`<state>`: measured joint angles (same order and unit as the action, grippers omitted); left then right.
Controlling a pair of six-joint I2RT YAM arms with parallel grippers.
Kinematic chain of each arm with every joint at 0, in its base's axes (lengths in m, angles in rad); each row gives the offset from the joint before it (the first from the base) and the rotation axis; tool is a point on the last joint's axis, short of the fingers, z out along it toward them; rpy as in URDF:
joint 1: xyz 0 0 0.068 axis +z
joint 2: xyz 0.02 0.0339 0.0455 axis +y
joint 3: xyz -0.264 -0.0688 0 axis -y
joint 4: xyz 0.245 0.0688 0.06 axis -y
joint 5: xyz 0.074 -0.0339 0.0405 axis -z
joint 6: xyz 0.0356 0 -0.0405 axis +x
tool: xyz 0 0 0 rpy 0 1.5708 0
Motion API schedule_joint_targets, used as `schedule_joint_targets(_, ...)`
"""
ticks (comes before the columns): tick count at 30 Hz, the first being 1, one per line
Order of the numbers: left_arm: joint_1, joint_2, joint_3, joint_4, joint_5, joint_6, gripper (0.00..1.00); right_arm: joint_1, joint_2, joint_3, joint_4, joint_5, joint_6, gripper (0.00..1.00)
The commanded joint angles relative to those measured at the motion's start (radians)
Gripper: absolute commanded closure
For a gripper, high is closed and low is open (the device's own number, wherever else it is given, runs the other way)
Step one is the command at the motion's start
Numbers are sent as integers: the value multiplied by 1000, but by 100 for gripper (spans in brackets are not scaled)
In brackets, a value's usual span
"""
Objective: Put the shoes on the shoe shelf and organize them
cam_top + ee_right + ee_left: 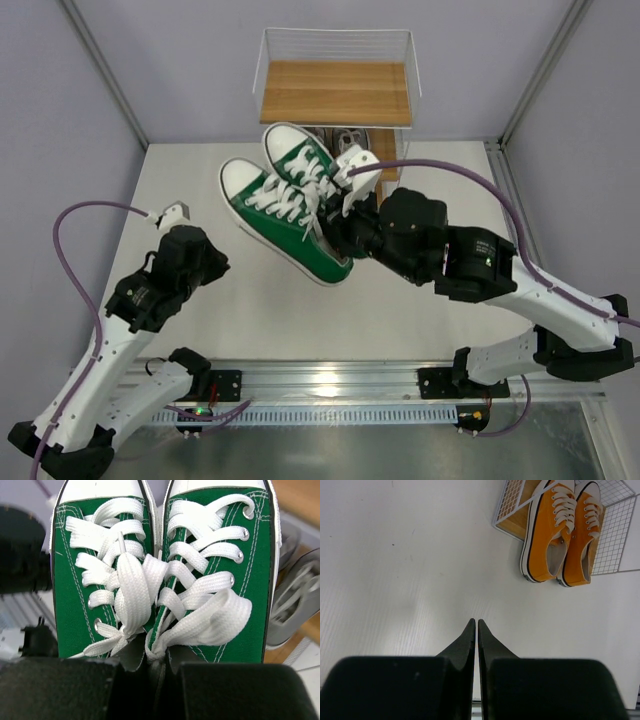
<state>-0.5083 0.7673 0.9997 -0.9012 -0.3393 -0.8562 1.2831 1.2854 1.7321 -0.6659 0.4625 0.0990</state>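
Note:
My right gripper should next swing outward, turn the toes of the green sneakers square to the shoe shelf and let go of the sneakers on the top wooden board (336,92), because that board is empty.
My right gripper (160,657) is shut on the inner collars of a pair of green sneakers (100,555), pinching the two together and holding them in the air. In the top view the green sneakers (285,205) hang tilted in front of the shoe shelf (335,92), toes toward the back left. Grey sneakers (340,140) sit on a lower tier and show in the right wrist view (295,605). Orange sneakers (560,530) stand side by side on the shelf's bottom board. My left gripper (476,625) is shut and empty, high over the bare table.
The shelf's white wire frame (512,500) stands at the table's far edge. The left arm (165,275) rests at the left side. Metal posts (110,75) flank the table. A rail (330,385) runs along the near edge.

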Motion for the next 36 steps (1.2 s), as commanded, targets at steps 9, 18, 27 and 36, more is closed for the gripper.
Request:
schedule_joint_targets(9,2,-51,54,-10,-15,-10,100,-206,353,553,180,271,-209,96)
schedule_joint_targets(18,2,-100,73,-82,-32,-27,100,-344,489,733,281,386,-151,96)
schedule_joint_targets(27,2,-117,63,-100,-38,-29,100,-396,477,727,292,381,-102,96)
schedule_joint_targets(36,2,-120,60,-99,-38,-23,100,-427,500,747,293,404,-36,96)
